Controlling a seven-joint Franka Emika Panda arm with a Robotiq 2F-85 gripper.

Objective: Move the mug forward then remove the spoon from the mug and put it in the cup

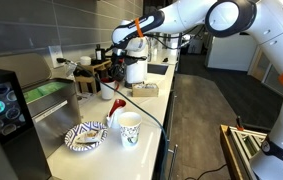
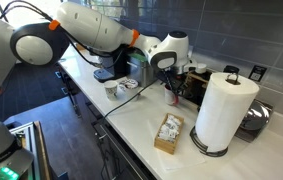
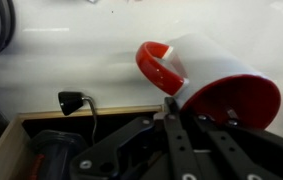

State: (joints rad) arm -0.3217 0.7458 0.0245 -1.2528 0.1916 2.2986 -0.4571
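Note:
The gripper lowers the mug (image 1: 107, 86) onto the white counter below it next, then opens the fingers that straddle the mug's rim to release it.
A white mug (image 3: 211, 60) with a red handle and red inside fills the wrist view, standing on the white counter. My gripper (image 3: 199, 108) sits at its rim, one finger outside the wall and one inside, closed on it. In both exterior views the gripper (image 1: 131, 55) (image 2: 171, 78) is far down the counter over the mug (image 1: 107, 86) (image 2: 173, 90). No spoon shows inside the mug. The red inside of a second white mug slants just beside the white cup (image 1: 129, 128), which also shows in an exterior view (image 2: 112, 90).
A blue-and-white patterned dish (image 1: 86, 135) lies next to the cup. A black cable (image 1: 146, 110) crosses the counter. A paper towel roll (image 2: 221, 110) and a small wooden box (image 2: 168, 132) stand beyond the mug. A dark tray with a wooden rim (image 3: 11, 140) lies beside the gripper.

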